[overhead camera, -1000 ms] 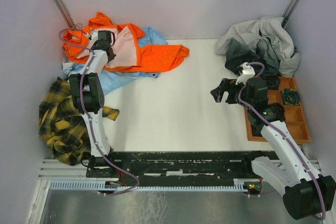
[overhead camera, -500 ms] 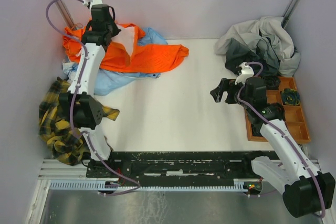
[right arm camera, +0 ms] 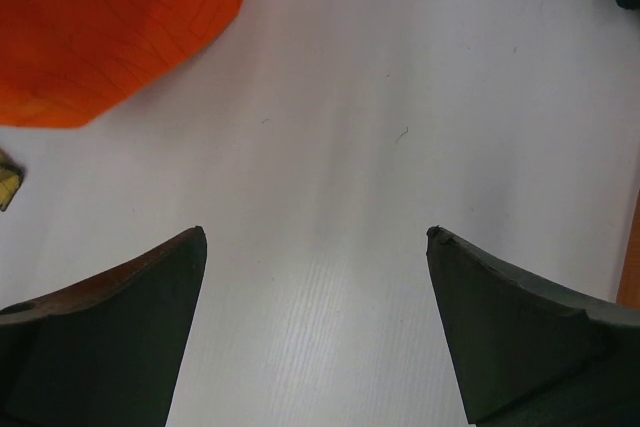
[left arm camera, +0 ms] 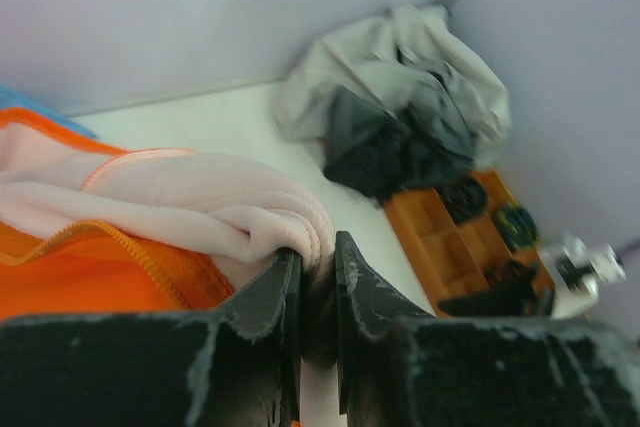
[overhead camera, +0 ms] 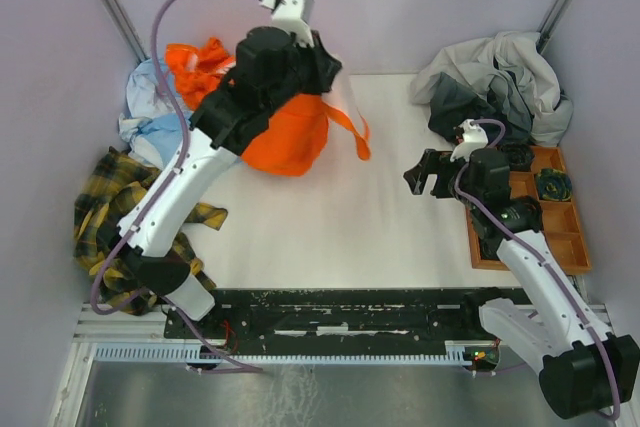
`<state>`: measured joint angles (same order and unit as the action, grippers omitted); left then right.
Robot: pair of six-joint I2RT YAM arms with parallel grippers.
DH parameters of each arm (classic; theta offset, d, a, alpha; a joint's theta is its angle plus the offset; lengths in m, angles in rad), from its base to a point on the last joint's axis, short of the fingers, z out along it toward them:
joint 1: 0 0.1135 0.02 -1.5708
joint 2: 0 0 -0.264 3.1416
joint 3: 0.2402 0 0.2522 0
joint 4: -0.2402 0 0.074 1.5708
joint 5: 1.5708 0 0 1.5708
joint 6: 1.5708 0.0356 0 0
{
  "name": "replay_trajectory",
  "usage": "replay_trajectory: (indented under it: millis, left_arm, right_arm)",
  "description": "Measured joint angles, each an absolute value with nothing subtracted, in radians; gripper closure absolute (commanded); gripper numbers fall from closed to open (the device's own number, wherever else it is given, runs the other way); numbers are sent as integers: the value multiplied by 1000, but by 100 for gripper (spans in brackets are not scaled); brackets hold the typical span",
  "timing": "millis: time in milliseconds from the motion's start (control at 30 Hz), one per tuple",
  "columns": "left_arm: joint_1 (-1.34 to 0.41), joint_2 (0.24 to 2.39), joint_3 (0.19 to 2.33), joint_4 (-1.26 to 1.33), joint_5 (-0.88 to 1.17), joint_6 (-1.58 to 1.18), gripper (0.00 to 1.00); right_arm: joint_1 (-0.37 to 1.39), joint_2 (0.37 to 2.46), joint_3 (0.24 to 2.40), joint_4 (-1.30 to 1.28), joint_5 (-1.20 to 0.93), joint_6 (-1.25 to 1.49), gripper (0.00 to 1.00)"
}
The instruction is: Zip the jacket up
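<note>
The jacket (overhead camera: 290,137) hangs bunched, so next my left gripper will pull the lining fold back and down over the bare middle of the tabletop and release it there.
One end of the bright orange jacket (overhead camera: 290,137) hangs bunched from my left gripper (overhead camera: 325,67), lifted above the back middle of the white table, with an orange strip trailing at its right. In the left wrist view my left gripper (left arm camera: 318,252) is shut on a fold of the jacket's pale pink lining (left arm camera: 200,209), with orange fabric below it. My right gripper (overhead camera: 425,175) is open and empty at the table's right, low over bare table. In the right wrist view (right arm camera: 315,237) the jacket's orange edge (right arm camera: 110,27) shows at the upper left. The zipper is hidden.
A light blue garment (overhead camera: 150,122) lies at the back left. A yellow plaid shirt (overhead camera: 110,227) lies at the left edge. A grey and dark clothing heap (overhead camera: 495,87) fills the back right corner. A wooden tray (overhead camera: 555,217) stands at the right edge.
My left arm has lifted one end of the jacket and swung it right, toward the table's middle, the rest still lying on the light blue garment. The lifted end now hangs bunched. My right arm has not moved.
</note>
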<state>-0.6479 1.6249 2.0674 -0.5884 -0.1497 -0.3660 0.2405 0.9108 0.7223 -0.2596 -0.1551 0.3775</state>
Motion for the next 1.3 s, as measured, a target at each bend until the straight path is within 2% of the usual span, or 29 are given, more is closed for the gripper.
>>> replay_trajectory:
  millis: [200, 333, 467, 633, 733, 833, 967, 1167, 1300]
  left_arm:
    - [-873, 1525, 1791, -501, -109, -369, 91]
    - [-965, 1471, 1556, -429, -95, -386, 82]
    - [-1023, 1438, 1375, -382, -107, -408, 63]
    - [-1036, 1343, 1218, -356, -176, -443, 30]
    - [-1027, 1253, 1158, -337, -247, -465, 22]
    - [-979, 1163, 1101, -313, -287, -488, 21]
    - [-797, 1097, 995, -269, -289, -540, 19]
    - [-520, 1094, 807, -223, -286, -637, 16]
    - [-392, 1144, 767, -165, -287, -703, 13]
  right_arm:
    - [241, 879, 722, -260, -118, 377, 1]
    - [241, 879, 720, -264, -101, 377, 1]
    - [241, 885, 719, -264, -99, 377, 1]
    - [241, 920, 719, -263, -115, 376, 1]
    - [241, 948, 719, -257, -148, 376, 1]
    - [242, 987, 719, -237, -196, 376, 1]
    - [250, 1052, 719, -213, -260, 376, 1]
    - [278, 1111, 719, -185, -314, 373, 1]
    - [293, 1129, 719, -175, -325, 369, 1]
